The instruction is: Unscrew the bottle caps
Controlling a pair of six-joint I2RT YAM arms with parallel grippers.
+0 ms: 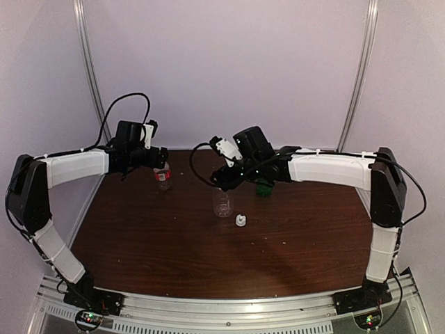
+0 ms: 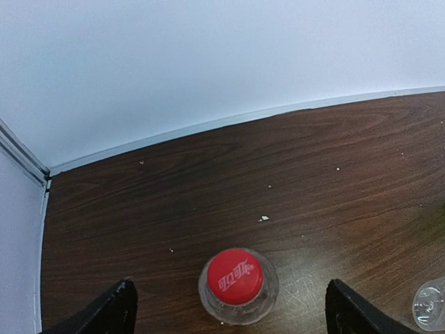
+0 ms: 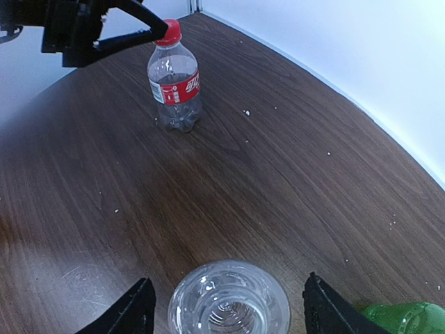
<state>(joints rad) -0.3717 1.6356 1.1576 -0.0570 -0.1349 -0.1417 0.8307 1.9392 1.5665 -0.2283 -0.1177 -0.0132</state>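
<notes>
I will next lower my left gripper around the red cap (image 2: 235, 277) and close it, because the cap is below it, between the open fingers and still on its bottle.
The red-label bottle (image 1: 163, 178) stands at the back left with its red cap (image 2: 235, 277) on. My left gripper (image 2: 233, 319) is open above it, one finger on each side of the cap and clear of it. The clear unlabelled bottle (image 1: 222, 202) stands mid-table with its mouth open and uncapped (image 3: 229, 300). My right gripper (image 3: 229, 316) is open above it, fingers apart on both sides. The white cap (image 1: 240, 220) lies on the table just right of that bottle. The green bottle (image 1: 263, 188) is partly hidden behind my right arm; I cannot make out its cap.
The brown wooden table (image 1: 174, 243) meets white walls at the back and left (image 2: 208, 69). The green bottle (image 3: 403, 320) stands close to my right gripper's right finger. The left gripper (image 3: 104, 28) and red-label bottle (image 3: 175, 87) show at the top of the right wrist view.
</notes>
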